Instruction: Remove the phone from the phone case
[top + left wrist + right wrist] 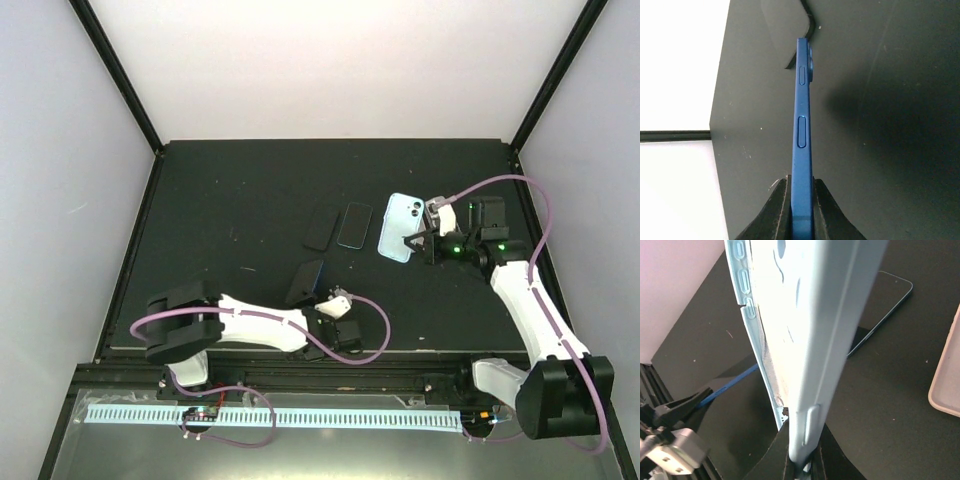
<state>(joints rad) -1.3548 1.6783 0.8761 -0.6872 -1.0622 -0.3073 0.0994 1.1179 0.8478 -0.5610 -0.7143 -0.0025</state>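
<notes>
I will lower my right gripper back and to the right in the top view next and let go of the case, because the tabletop below the gripper is clear on that side.
My left gripper [801, 184] is shut on the bottom end of a dark blue phone [802, 115], seen edge-on with its side buttons facing me. In the top view this gripper [324, 300] holds the phone [305, 282] near the table's front. My right gripper [807, 442] is shut on the lower end of a light blue phone case [805, 325], held upright. In the top view this gripper [421, 241] holds the case [400, 227] at the middle right. I cannot tell whether anything is inside the case.
A black case or phone [320, 227] and a blue-rimmed phone [354, 225] lie flat side by side at the table's middle. The blue-rimmed phone also shows in the right wrist view [885, 300]. A pale flat object [947, 375] lies at that view's right edge.
</notes>
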